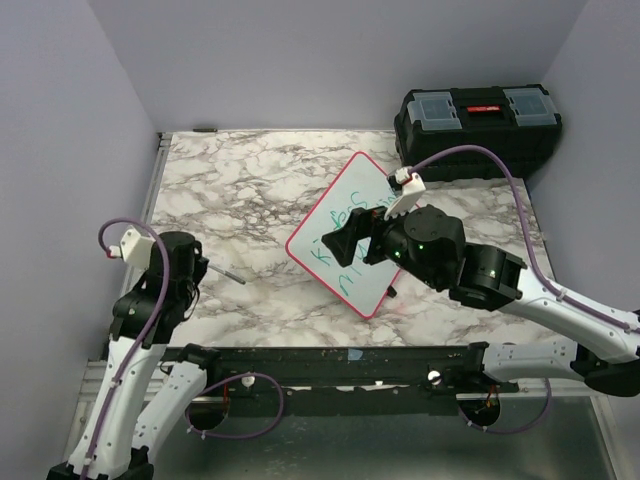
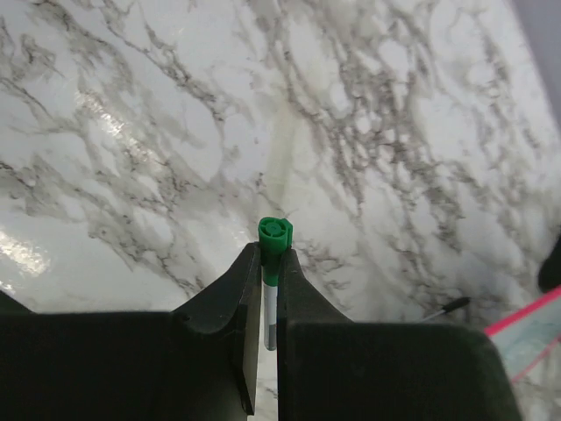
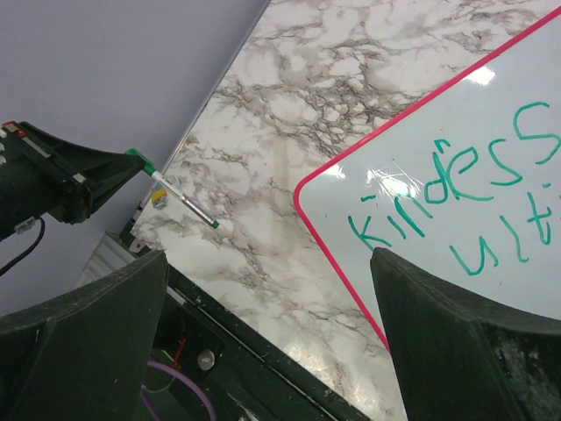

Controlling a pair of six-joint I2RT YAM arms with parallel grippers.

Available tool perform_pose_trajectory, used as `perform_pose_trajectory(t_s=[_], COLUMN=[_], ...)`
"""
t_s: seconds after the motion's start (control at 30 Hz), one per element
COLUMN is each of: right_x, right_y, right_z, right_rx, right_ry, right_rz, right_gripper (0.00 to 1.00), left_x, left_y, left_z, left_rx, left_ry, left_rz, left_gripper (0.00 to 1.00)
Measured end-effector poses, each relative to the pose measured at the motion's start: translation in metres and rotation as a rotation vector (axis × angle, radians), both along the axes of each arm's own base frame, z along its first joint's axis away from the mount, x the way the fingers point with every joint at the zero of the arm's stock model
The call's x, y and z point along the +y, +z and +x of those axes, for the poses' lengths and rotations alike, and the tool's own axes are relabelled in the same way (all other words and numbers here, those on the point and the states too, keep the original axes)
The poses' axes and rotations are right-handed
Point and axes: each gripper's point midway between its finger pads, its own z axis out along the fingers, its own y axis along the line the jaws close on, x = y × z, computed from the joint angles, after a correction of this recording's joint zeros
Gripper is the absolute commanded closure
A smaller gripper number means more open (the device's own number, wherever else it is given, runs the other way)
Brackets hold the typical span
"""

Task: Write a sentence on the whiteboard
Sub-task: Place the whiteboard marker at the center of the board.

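Note:
My left gripper will next move slightly toward the whiteboard and then lower the marker onto bare marble, because the green writing already fills the board.
The whiteboard [image 1: 345, 205], white with a red-pink rim, lies turned like a diamond on the marble table. It carries the sentence [image 3: 456, 184] in green marker: "Kindess" above a second scribbly word [image 3: 508, 246]. My right gripper [image 1: 352, 240] hovers over the board's near half, jaws wide open and empty; it also shows in the right wrist view [image 3: 272, 333]. My left gripper [image 1: 203, 266] is left of the board, shut on a green-ended marker [image 2: 273, 241] whose tip [image 1: 240, 277] points toward the board. The marker also shows in the right wrist view [image 3: 184, 197].
A black toolbox [image 1: 478, 120] stands at the back right, beyond the board. A corner of the board [image 2: 526, 324] lies right of my left gripper, with a thin dark stick [image 2: 447, 307] on the table beside it. Purple walls close in the sides.

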Motion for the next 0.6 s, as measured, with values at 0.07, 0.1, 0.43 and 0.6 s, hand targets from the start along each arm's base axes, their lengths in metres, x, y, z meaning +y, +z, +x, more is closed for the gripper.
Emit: perform_pose_trajectory(t_s=[0.07, 0.1, 0.43, 0.6], right_x=[-0.004, -0.006, -0.026, -0.031], right_y=[-0.005, -0.007, -0.016, -0.018], right_z=[-0.001, -0.001, -0.003, -0.003], right_rx=[0.008, 0.011, 0.028, 0.031], right_ry=[-0.009, -0.012, -0.058, -0.073], right_rz=[-0.006, -0.009, -0.023, -0.032], right_gripper=[0.00, 0.00, 0.00, 0.00], left_x=[0.001, 0.001, -0.002, -0.012], left_y=[-0.022, -0.034, -0.105, -0.117], left_z=[0.003, 0.004, 0.016, 0.028], left_rx=[0.074, 0.119, 0.353, 0.365], left_ry=[-0.016, -0.027, -0.136, -0.197], left_rz=[0.046, 0.072, 0.204, 0.199], left_gripper=[1.00, 1.00, 1.00, 1.00])
